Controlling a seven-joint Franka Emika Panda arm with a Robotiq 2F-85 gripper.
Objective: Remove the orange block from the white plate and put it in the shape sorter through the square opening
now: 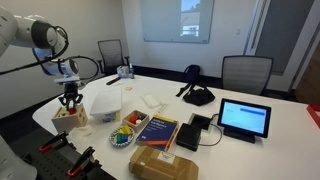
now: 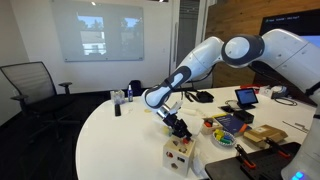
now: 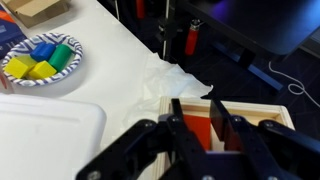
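The light-wood sorter's top [image 1: 70,107] is directly below my gripper, so next I will move my gripper down a little toward it and open its fingers to let go of the orange block.
My gripper [image 3: 196,125] hangs right over the light-wood shape sorter [image 3: 268,118], its fingers close together with the orange block [image 3: 197,132] between them at the sorter's top. In both exterior views the gripper [image 1: 69,98] [image 2: 180,129] is just above the sorter [image 1: 68,117] [image 2: 180,157]. The white plate [image 3: 72,70], with a striped rim, holds yellow, blue and green pieces and no orange one. It also shows in an exterior view [image 1: 114,141].
A translucent white tub [image 1: 103,100] stands next to the sorter. A blue book [image 1: 157,130], a cardboard package [image 1: 163,163], a tablet [image 1: 245,118] and black devices [image 1: 198,95] lie further along the table. Crumpled tissue [image 3: 172,80] lies by the sorter.
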